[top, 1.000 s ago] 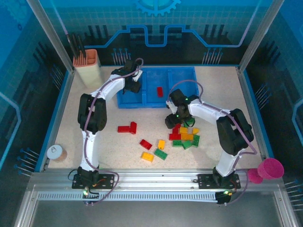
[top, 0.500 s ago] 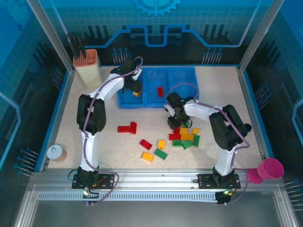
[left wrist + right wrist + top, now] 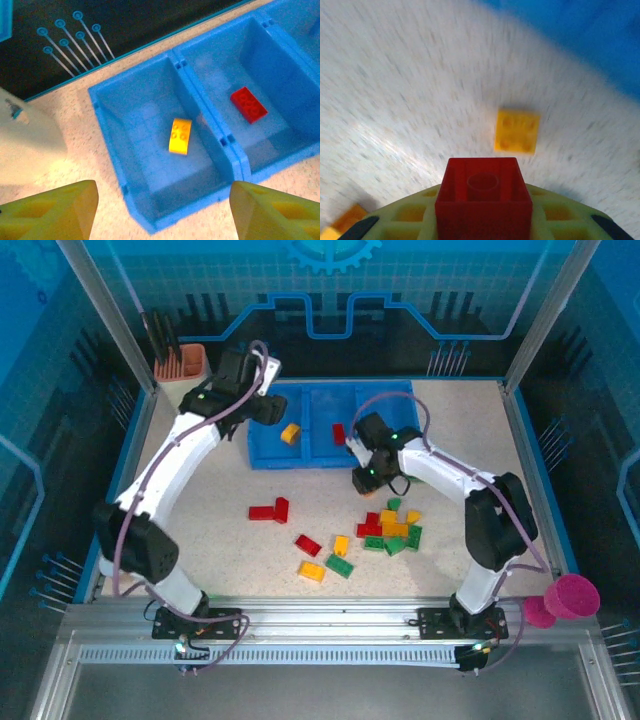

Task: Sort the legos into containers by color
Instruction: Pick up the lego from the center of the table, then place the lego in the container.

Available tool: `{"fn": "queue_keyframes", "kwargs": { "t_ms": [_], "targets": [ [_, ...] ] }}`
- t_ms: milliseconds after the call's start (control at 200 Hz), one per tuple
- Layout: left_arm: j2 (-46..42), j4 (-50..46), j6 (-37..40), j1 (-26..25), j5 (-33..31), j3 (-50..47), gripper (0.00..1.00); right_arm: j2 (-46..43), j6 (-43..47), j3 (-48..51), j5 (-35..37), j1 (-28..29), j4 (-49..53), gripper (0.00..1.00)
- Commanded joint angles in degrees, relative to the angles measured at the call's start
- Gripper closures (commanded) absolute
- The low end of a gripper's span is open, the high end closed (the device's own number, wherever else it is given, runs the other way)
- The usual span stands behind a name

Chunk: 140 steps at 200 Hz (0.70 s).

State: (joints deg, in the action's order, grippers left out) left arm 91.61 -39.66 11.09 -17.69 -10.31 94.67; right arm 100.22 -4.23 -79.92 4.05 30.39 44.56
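Note:
A red brick is already in the middle container. So my right gripper needs to move above it next, outward over the tray's near side, to let go of the red brick.
The blue tray lies at the back of the table. A yellow brick rests in the tray's left container, and a red brick in the middle one. My left gripper hovers open and empty above the tray's left end. My right gripper is shut on a red brick, just in front of the tray. A yellow brick lies on the table beyond it. Several red, yellow and green legos lie piled on the table.
Two red bricks lie left of centre, and more loose bricks sit nearer the front. A beige-and-orange holder stands at the back left. A pink cup is at the front right, and a small round lid at the front left.
The left gripper opened, dropped the yellow brick into the left container and drew back to the left. The right gripper shut on a red brick from the pile and lifted toward the tray.

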Motion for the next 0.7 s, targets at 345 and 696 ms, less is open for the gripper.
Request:
{"fn": "queue_keyframes", "kwargs": {
  "t_ms": [345, 696],
  "targets": [
    [-25.0, -7.6, -2.9, 0.2, -0.1, -22.3, 0.21, 22.9, 10.6, -35.5, -2.2, 0.9, -1.6, 0.76],
    [-31.0, -8.6, -5.6, 0.2, 0.9, -29.0, 0.18, 44.6, 13.3, -62.0, 1.7, 0.6, 5.2, 0.74]
  ]
}}
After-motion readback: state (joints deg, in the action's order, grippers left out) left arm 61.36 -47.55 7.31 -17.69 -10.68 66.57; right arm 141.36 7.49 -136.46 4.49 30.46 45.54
